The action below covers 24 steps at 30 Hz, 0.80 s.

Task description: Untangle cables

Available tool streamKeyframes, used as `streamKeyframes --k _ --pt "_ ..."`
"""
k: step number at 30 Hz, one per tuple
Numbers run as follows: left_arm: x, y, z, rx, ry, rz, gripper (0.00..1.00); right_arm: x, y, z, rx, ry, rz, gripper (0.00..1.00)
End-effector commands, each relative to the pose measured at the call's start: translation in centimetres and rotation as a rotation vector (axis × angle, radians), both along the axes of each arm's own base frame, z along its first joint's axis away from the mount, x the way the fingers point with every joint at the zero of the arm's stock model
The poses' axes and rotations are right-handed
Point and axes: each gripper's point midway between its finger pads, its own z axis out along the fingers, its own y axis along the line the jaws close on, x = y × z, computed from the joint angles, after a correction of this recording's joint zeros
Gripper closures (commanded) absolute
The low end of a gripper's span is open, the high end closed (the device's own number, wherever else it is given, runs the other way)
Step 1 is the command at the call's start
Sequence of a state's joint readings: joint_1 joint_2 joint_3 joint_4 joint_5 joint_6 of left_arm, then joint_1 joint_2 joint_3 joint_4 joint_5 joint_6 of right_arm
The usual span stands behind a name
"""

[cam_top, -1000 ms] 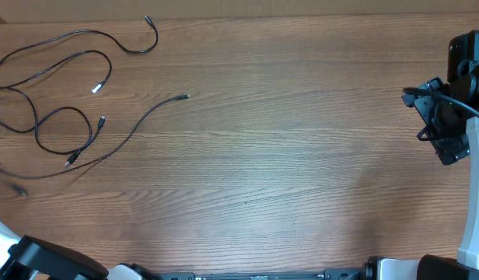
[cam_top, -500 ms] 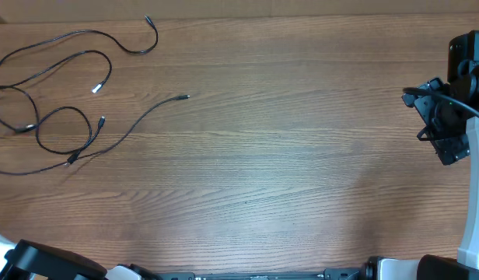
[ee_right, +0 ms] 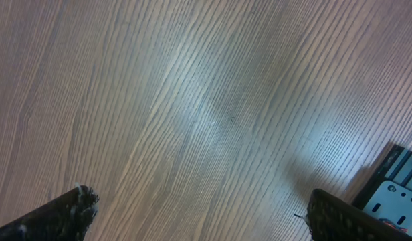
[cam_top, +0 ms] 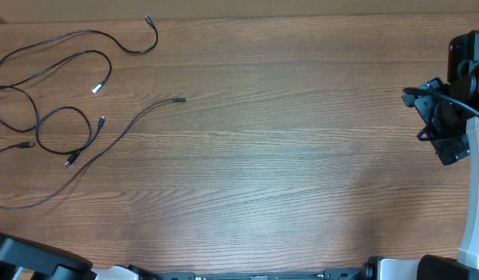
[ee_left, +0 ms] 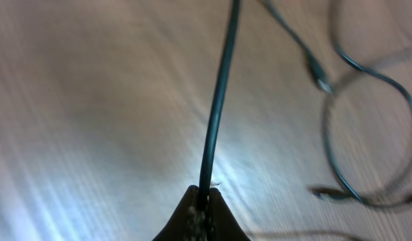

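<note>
My left gripper should next pull the long cable back toward the table's front edge, away from the loops, and release it, as it still passes near the looped cables' plugs.
Several thin black cables (cam_top: 53,78) lie in loose overlapping loops at the table's far left, one with a silvery white tip (cam_top: 97,89). One long cable (cam_top: 107,144) runs from its plug (cam_top: 180,99) down to the left edge. In the left wrist view my left gripper (ee_left: 204,194) is shut on this cable (ee_left: 219,100), which rises straight out from between the fingertips. More loops and a plug (ee_left: 321,82) lie beyond it, blurred. My right gripper (cam_top: 442,128) hangs at the far right, away from the cables. Its fingers (ee_right: 72,207) stand wide apart over bare wood (ee_right: 199,214).
The wooden table (cam_top: 286,155) fills the overhead view. The right arm (cam_top: 469,70) and its thick black cord stand at the right edge. The arm bases (cam_top: 37,264) line the front edge.
The long cable has been dragged toward the lower left, so its plug end slid slightly left and down. A plug near the left loops has shifted. The right arm is unchanged.
</note>
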<state>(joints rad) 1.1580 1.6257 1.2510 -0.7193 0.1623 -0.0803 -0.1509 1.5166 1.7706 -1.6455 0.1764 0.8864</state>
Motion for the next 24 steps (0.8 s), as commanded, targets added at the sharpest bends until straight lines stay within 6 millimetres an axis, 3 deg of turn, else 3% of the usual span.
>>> streamKeyframes --k 1,3,5,7,9,10,15,19,22,24 --pt "-3.4 1.8 -0.2 0.033 0.078 0.173 0.96 -0.1 -0.3 0.0 -0.013 0.003 -0.006 0.00" --pt "-4.3 2.2 -0.1 0.029 0.076 0.209 0.96 -0.1 -0.3 0.0 -0.013 0.003 -0.006 0.00" --pt "-5.9 2.6 -0.2 0.004 0.056 0.361 0.96 -0.1 -0.3 0.0 -0.013 0.003 -0.006 0.00" --pt "-6.3 2.9 -0.2 0.010 0.054 0.369 0.95 -0.1 -0.3 0.0 -0.013 0.003 -0.006 0.00" --pt "-6.3 2.8 -0.2 0.010 0.056 0.365 0.73 -0.1 -0.3 0.0 -0.013 0.003 -0.006 0.00" --pt "-6.3 2.8 -0.2 0.007 0.058 0.362 0.68 -0.1 -0.3 0.0 -0.013 0.003 -0.006 0.00" --pt "-6.0 2.6 -0.3 -0.004 0.044 0.351 0.66 -0.1 -0.3 0.0 -0.013 0.003 -0.006 0.00" --pt "-3.9 2.2 0.0 -0.029 -0.040 0.290 0.70 -0.1 -0.3 0.0 -0.013 0.003 -0.006 0.00" --pt "-1.0 1.0 0.2 -0.055 -0.092 0.198 0.51 -0.1 -0.3 0.0 -0.013 0.003 -0.006 0.00" --pt "1.6 -0.4 0.4 -0.068 -0.128 0.060 0.50 -0.1 -0.3 0.0 -0.013 0.003 -0.006 0.00"
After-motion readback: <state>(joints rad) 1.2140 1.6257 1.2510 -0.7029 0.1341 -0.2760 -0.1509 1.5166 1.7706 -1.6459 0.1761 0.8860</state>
